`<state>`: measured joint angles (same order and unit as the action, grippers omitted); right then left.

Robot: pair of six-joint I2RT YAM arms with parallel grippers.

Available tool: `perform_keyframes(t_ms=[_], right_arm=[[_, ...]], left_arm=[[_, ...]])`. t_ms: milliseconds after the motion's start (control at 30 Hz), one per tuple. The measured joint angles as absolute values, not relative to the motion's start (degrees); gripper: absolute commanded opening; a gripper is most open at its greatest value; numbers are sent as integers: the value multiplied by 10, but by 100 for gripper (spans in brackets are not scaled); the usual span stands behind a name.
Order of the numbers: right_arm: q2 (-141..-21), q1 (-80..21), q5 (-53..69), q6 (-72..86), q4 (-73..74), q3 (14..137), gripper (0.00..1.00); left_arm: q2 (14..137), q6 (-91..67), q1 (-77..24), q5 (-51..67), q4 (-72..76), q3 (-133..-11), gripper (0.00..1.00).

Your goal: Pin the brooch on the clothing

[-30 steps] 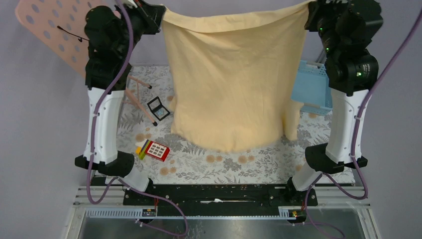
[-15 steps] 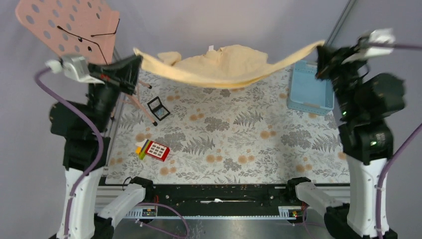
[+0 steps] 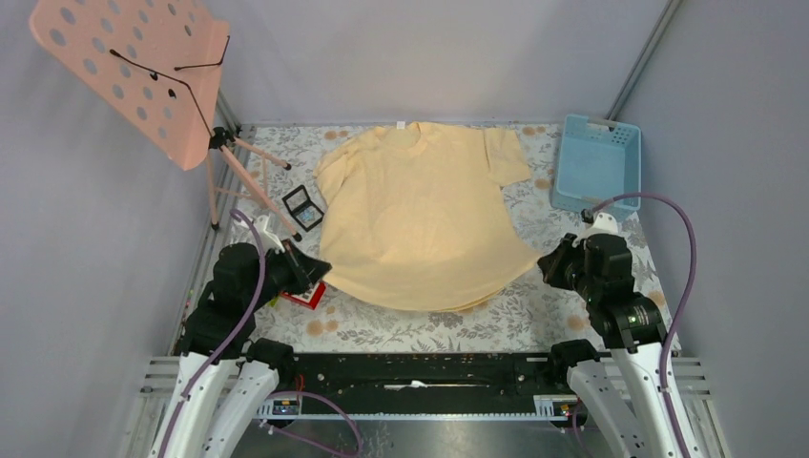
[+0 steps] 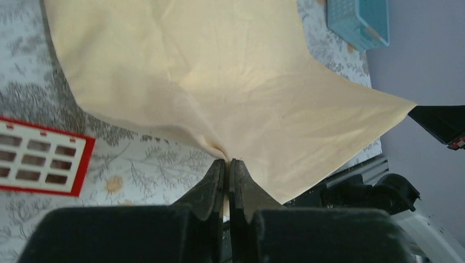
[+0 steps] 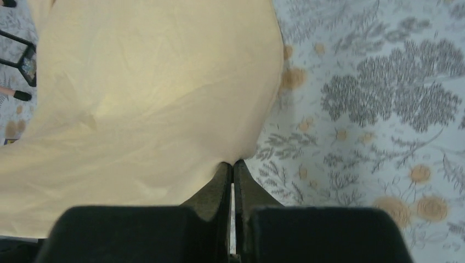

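The left gripper moves back and down toward the near table edge next and lays the hem's corner flat, since the hem still hangs lifted off the flowered table cloth.
The pale yellow T-shirt (image 3: 420,215) lies spread flat on the flowered table cloth, with its neck and white label (image 3: 402,125) at the far side. My left gripper (image 3: 320,268) is shut on the hem's near left corner; in the left wrist view (image 4: 227,160) the cloth (image 4: 219,82) bunches at its tips. My right gripper (image 3: 547,264) is shut on the hem's near right corner, which also shows in the right wrist view (image 5: 232,163), with the shirt (image 5: 148,98) spreading away to the left. The hem between the two grippers is lifted slightly. I cannot make out the brooch in any view.
A small open black case (image 3: 303,206) with a grey-blue inside lies left of the shirt. A red keypad toy (image 3: 305,294) sits by my left gripper and also shows in the left wrist view (image 4: 38,161). A pink music stand (image 3: 124,67) stands far left. A blue basket (image 3: 596,162) stands far right.
Both arms held the shirt hanging high, swung it out over the table, and have come down low at the near side. The shirt now lies flat.
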<state>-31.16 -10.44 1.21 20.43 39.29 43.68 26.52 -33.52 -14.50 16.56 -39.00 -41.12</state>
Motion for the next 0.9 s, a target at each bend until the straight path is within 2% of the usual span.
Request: perform_keyframes(t_ms=[233,333,400,433,500,600,733,900], right_arm=[[-334,-104,10,268,507,438,0],[-337,-104,10,284,544,442,9],[-332,-104,11,295,563,446,19],[-330,-104,12,298,571,447,30],[-322,-104,13,305,588,447,44],[-305,-104,16,314,618,447,57],[-276,-104,15,319,652,456,64],[-273,-104,12,318,660,491,70]], left_arm=[[270,-372,-145,197,-495,-390,0],[271,-373,-145,197,-537,-380,2],[269,-373,-145,197,-562,-379,12],[267,-372,-145,198,-570,-379,19],[261,-369,-145,200,-588,-379,43],[247,-358,-145,203,-618,-379,82],[225,-359,-145,199,-670,-390,92],[230,-354,-145,197,-695,-441,98]])
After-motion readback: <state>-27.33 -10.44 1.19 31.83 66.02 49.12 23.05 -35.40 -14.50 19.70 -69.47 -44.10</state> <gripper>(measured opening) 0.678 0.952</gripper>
